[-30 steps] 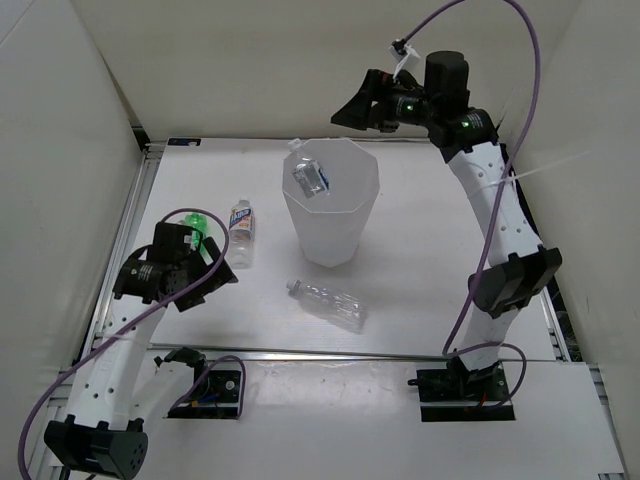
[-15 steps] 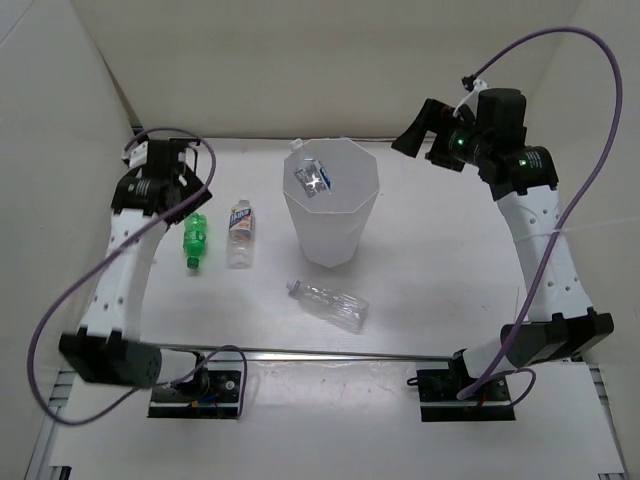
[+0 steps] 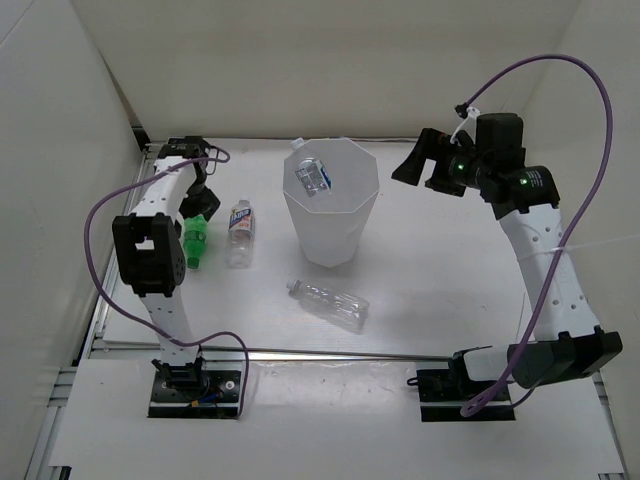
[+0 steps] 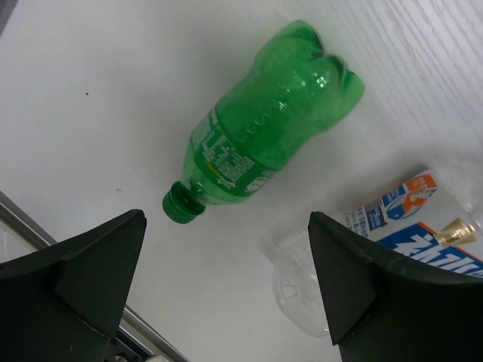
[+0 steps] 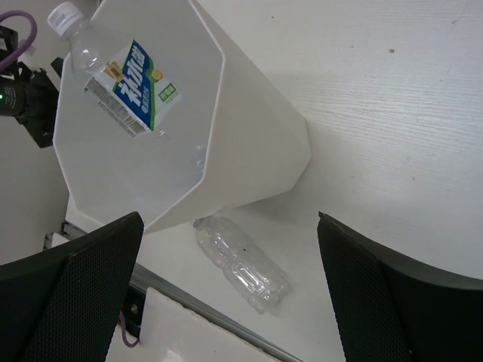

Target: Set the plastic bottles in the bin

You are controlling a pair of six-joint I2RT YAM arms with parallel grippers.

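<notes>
I will next bring my left gripper down onto the labelled part of the green bottle below it, because my open fingers are spaced wider than that part.
The tall white bin (image 3: 345, 235) stands mid-table. A clear bottle with a blue label (image 3: 312, 177) leans inside it, its white cap at the far-left rim; it also shows in the right wrist view (image 5: 124, 79). A green bottle (image 3: 195, 240) and a blue-labelled clear bottle (image 3: 239, 230) lie left of the bin. An unlabelled clear bottle (image 3: 328, 303) lies in front of it. My left gripper (image 3: 203, 200) is open and empty above the green bottle (image 4: 264, 143). My right gripper (image 3: 412, 160) is open and empty, raised to the right of the bin (image 5: 249, 151).
White walls enclose the table on the left, back and right. A metal rail (image 3: 330, 352) runs along the near edge. Purple cables loop over both arms.
My left arm has swung from the near left to the far left and now hovers over the green bottle. My right gripper has drawn back rightwards from above the bin.
</notes>
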